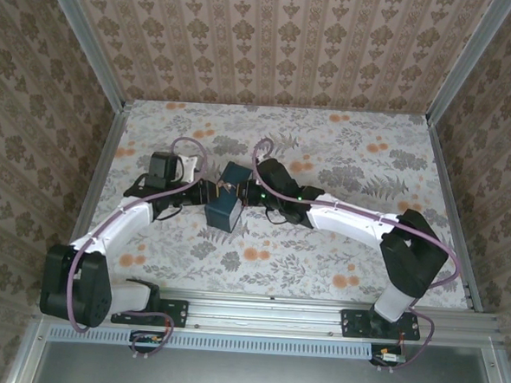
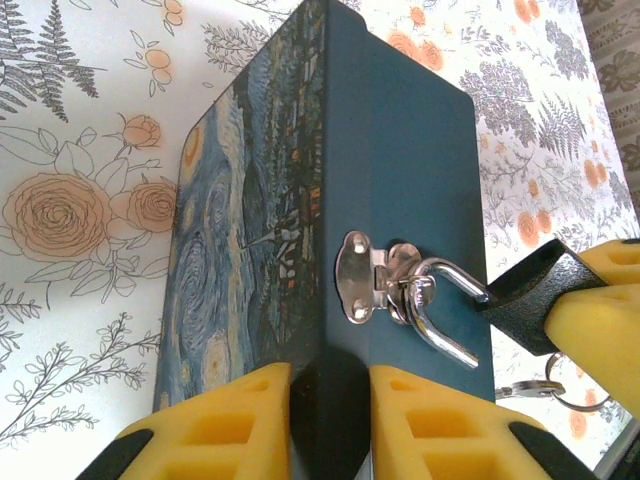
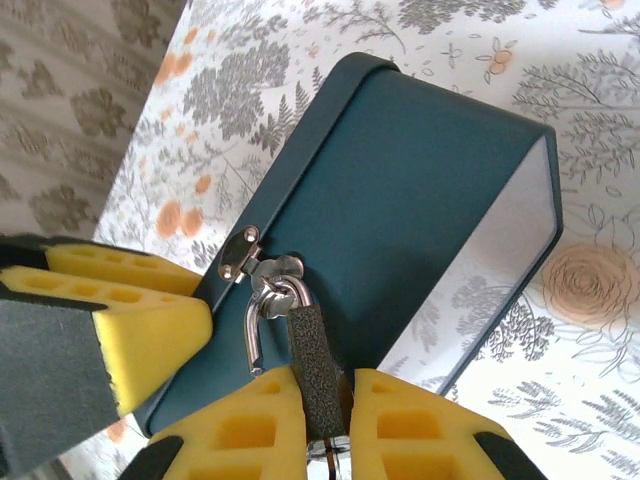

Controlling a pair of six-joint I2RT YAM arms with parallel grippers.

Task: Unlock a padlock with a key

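Observation:
The shackle is open, so next I will move my right gripper away from the box (image 1: 224,211) and down to the clear tabletop below it to release the padlock.
A dark blue box (image 2: 400,180) with a swirling night-sky painting on one face stands on the floral table. My left gripper (image 2: 330,385) is shut on its near corner edge, one yellow pad on each side. From the box's silver hasp (image 2: 358,275) hangs a padlock (image 3: 312,350) with a dark, rough body. Its shackle (image 3: 255,320) is sprung open, with one leg free. My right gripper (image 3: 325,385) is shut on the padlock body. A slim silvery piece on a ring (image 2: 525,390), probably the key, sticks out by the padlock's lower end. Both grippers (image 1: 208,193) (image 1: 245,193) meet at the box (image 1: 224,211).
The floral table (image 1: 321,248) has patterned walls on three sides and a metal rail (image 1: 266,309) along the near edge. In the right wrist view the left gripper's yellow pads (image 3: 100,310) press close beside the hasp.

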